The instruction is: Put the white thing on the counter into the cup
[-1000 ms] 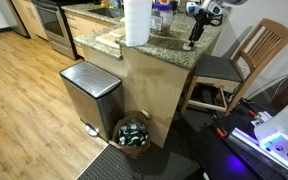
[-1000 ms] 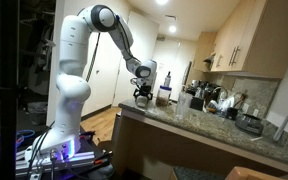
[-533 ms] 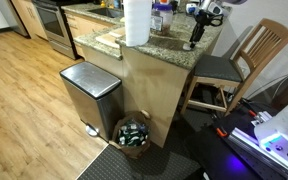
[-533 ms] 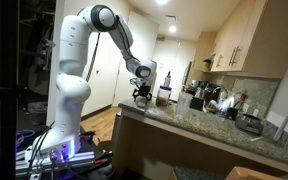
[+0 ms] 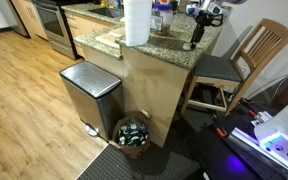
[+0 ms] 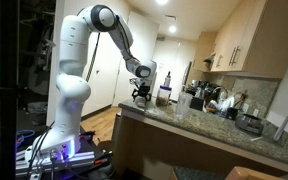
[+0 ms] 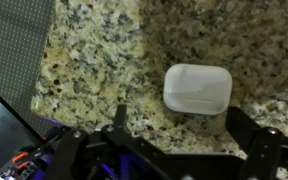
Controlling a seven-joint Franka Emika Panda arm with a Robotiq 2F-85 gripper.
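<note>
The white thing (image 7: 197, 89) sits off-center toward one finger, so the gripper should next shift toward the right in the wrist view and then lower its open fingers around it.
The white thing (image 7: 197, 88) is a small flat rounded white piece lying on the speckled granite counter (image 7: 94, 60). In the wrist view it sits just ahead of my gripper (image 7: 182, 125), between the lines of the two open, empty black fingers. In both exterior views the gripper (image 5: 194, 40) (image 6: 141, 95) hangs just above the counter (image 5: 169, 45) (image 6: 204, 130) near its edge. The white thing shows as a small white spot under the gripper in exterior view 1. The cup is the clear one standing on the counter just right of the lidded jar in the second exterior view.
A tall white paper-towel roll (image 5: 136, 20) stands on the counter beside bottles (image 5: 162, 15). A steel bin (image 5: 89, 90) and a paper bag (image 5: 134, 133) stand on the floor below. A wooden chair (image 5: 254, 55) is beside the island. Kitchen items (image 6: 199, 98) crowd the far counter.
</note>
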